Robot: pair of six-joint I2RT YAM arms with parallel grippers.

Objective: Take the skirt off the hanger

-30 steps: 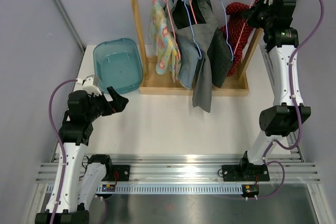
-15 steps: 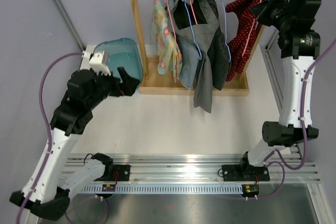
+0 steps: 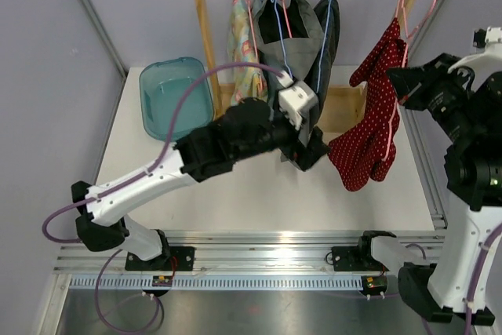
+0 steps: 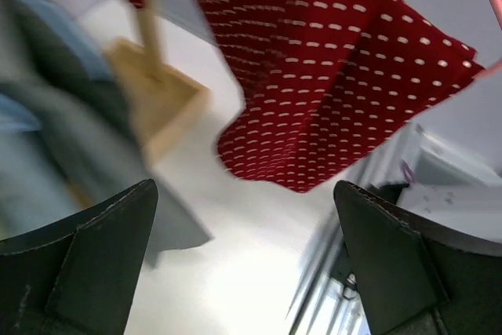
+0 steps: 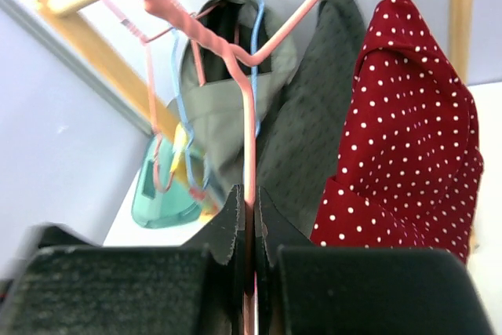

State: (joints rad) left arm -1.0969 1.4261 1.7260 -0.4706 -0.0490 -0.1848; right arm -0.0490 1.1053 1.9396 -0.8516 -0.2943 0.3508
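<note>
My right gripper carries the pink hanger outward onto the bar's empty end next and releases it there, since the hanger's hook is in the air off the bar.
The skirt [image 3: 369,119] is red with white dots and hangs on a pink wire hanger [image 3: 416,13], off the rail and in the air at the right. My right gripper [image 3: 401,84] is shut on the hanger's wire [image 5: 249,154], with the skirt [image 5: 408,154] hanging to its left. My left gripper [image 3: 314,151] is open, just left of the skirt's lower hem and not touching it. In the left wrist view the skirt [image 4: 329,76] hangs ahead of and above the open gripper [image 4: 243,260], with nothing between the fingers.
A wooden clothes rack [image 3: 202,37] stands at the back with grey garments [image 3: 294,29] and a floral one [image 3: 243,52] on hangers. A teal tub [image 3: 176,96] sits at the back left. The left arm stretches across the table's middle.
The right arm has lifted the hanger with the skirt off the rail and brought it nearer and to the right. The left arm has swung from the left side across to the skirt.
</note>
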